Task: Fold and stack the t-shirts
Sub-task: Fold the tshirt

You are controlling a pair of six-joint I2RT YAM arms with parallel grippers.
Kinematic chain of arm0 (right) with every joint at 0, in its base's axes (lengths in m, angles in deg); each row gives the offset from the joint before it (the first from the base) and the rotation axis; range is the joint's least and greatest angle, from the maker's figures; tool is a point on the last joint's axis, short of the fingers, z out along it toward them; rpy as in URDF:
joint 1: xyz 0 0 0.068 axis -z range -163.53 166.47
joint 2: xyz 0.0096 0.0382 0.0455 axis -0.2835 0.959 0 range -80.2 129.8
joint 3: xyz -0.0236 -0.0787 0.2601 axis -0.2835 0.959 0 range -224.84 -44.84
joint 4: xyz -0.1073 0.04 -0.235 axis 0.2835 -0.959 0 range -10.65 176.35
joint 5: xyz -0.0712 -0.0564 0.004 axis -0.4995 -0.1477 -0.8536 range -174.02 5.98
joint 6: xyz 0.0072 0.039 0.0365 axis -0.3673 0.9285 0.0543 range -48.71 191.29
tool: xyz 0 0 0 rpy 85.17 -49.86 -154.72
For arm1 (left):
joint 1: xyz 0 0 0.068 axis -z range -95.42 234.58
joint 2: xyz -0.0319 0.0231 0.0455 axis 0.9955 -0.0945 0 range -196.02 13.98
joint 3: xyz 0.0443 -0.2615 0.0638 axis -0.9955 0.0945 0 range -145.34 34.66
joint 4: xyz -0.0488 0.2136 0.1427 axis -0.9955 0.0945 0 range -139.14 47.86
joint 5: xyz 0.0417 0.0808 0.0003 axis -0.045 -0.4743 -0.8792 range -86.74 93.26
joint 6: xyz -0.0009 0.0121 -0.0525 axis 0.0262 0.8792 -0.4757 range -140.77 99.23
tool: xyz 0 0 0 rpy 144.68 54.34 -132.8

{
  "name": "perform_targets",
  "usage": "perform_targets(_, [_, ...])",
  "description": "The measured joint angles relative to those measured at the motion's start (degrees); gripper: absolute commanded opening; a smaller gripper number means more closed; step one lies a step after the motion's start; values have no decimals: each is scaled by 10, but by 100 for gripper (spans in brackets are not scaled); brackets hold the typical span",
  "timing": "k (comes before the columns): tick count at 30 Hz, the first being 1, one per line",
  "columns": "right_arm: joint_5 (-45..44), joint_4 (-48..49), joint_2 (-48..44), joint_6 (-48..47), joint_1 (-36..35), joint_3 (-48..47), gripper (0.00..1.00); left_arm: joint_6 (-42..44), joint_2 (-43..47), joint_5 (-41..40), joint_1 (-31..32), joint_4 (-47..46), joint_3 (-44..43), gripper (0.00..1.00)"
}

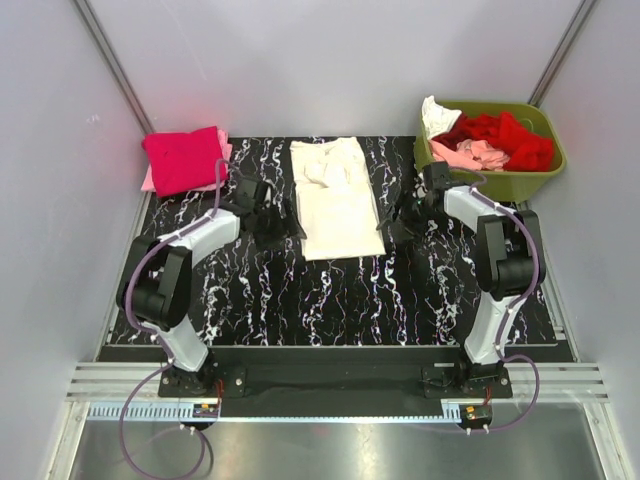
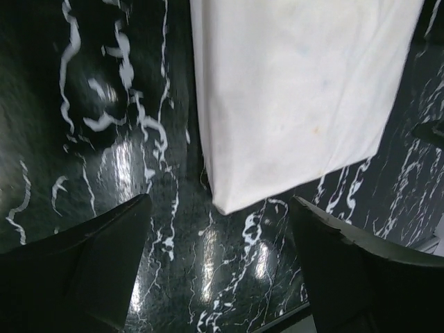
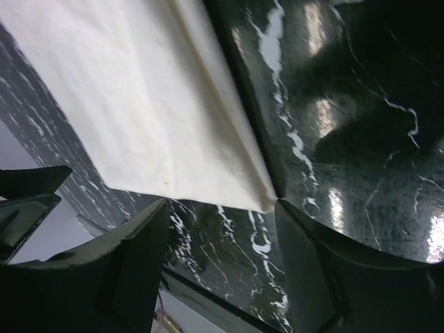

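The left gripper moves down, back and to the right in the top view onto the cream shirt's closest corner (image 1: 306,256) (image 2: 223,207) next, because its open fingers stop short.
A cream-white t-shirt (image 1: 335,195), folded into a long strip, lies flat in the middle of the black marbled mat (image 1: 330,300). My left gripper (image 1: 272,222) sits at its near left corner and my right gripper (image 1: 400,215) at its near right corner. Both are open and hold nothing. In the left wrist view the cream shirt (image 2: 298,90) ends just beyond my open left gripper (image 2: 218,257). From the right wrist, the shirt's (image 3: 139,97) corner lies at the tips of my open right gripper (image 3: 222,257). A folded magenta-red shirt (image 1: 183,158) rests on a pale pink one at the back left.
An olive-green bin (image 1: 500,183) stands at the back right, holding crumpled red (image 1: 510,138), pink (image 1: 470,153) and white (image 1: 437,115) shirts. Grey walls close in the mat on three sides. A metal rail runs along the near edge by the arm bases.
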Motion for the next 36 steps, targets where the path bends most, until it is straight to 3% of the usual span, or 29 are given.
perform_targets(6, [2, 29, -10, -6, 1, 101, 69, -47, 8, 1, 45, -59, 113, 80])
perform_targets(11, [8, 50, -9, -11, 1, 104, 64, -81, 4, -2, 73, -107, 123, 70])
perform_targets(21, [19, 76, 7, -14, 0, 104, 41, -115, -21, -19, 96, -159, 130, 45])
perform_targets(23, [22, 80, 11, -15, -3, 104, 32, -122, -25, -24, 106, -165, 130, 39])
perform_targets(26, [28, 89, 17, -16, -8, 106, 20, -127, -35, -28, 114, -171, 130, 21])
perform_targets(27, [28, 90, 17, -17, -10, 108, 17, -129, -38, -29, 116, -173, 130, 11])
perform_targets(29, [29, 94, 19, -16, -10, 111, 9, -130, -42, -31, 118, -170, 125, 1])
perform_targets(36, [28, 105, -9, -7, -10, 142, 0, -117, -35, -83, 160, -116, 99, 0])
